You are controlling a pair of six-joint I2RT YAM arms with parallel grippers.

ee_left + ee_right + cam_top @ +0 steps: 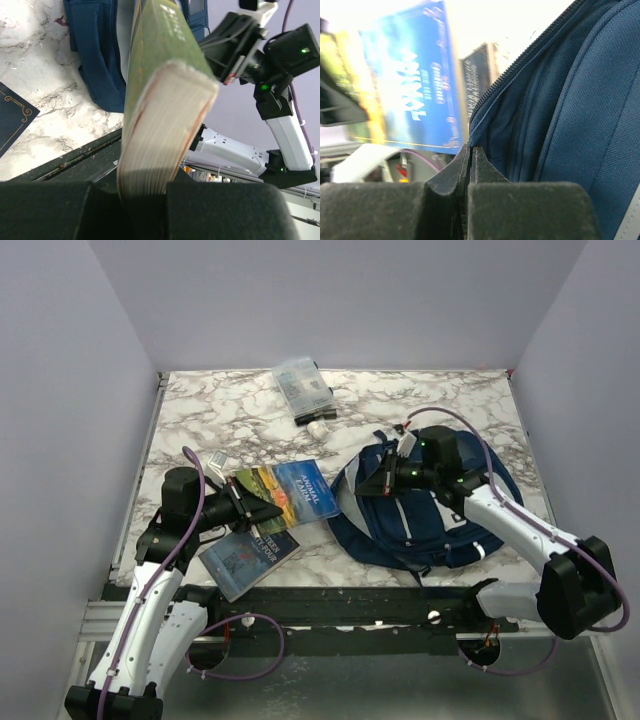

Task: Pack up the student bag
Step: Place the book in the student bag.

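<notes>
The thick book needs to go past the rim of the bag's opening (355,504) (124,39), which my right gripper holds, and inside next. My left gripper should carry the book there.
The navy student bag (440,525) lies at the right of the marble table, its main zipper open. My right gripper (385,480) is at the bag's left rim. In the right wrist view its fingertips (471,151) are shut on the edge of the bag's (580,100) opening beside the zipper. My left gripper (240,502) is shut on a thick book with a blue and green cover (290,490), held tilted above the table just left of the bag. The left wrist view shows that book (165,100) edge-on between the pads, pointing at the bag (95,60).
A dark navy book (248,555) lies near the table's front edge under the left arm. A clear plastic pouch (303,388) and a small white item (317,426) sit at the back centre. Purple walls close in on three sides.
</notes>
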